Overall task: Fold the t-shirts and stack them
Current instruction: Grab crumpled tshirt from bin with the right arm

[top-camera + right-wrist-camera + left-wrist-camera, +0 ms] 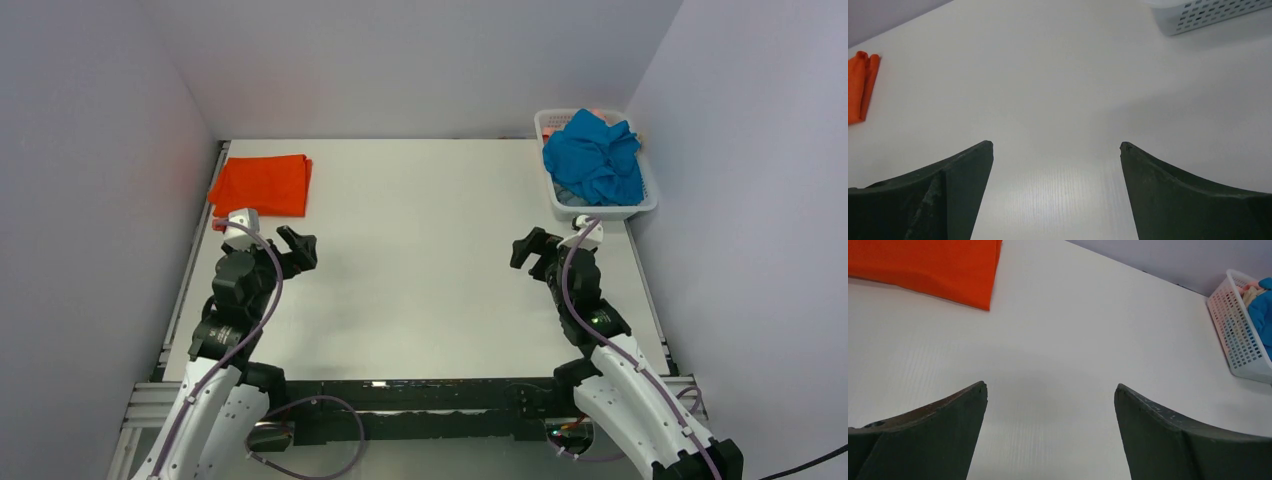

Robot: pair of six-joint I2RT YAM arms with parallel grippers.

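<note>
My right gripper is to rise outward over the white basket [645, 205] next and then go down onto the crumpled middle of the teal-blue t-shirt [594, 158], because that middle is on top among the clothes there.
The orange-red t-shirt [262, 185] lies folded flat at the table's far left; it also shows in the left wrist view [928, 267] and as a small edge in the right wrist view [860, 85]. The teal-blue t-shirt [594, 158] sits crumpled in a white basket [645, 205] at the far right, partly seen in the left wrist view [1262, 310]. My left gripper [302, 246] is open and empty, just below and to the right of the orange shirt. My right gripper [530, 250] is open and empty, below and to the left of the basket.
The white basket also shows in the left wrist view [1235, 335] and the right wrist view [1208, 15]. Grey walls close in the table at left, back and right. The white table [420, 270] lies bare between the grippers.
</note>
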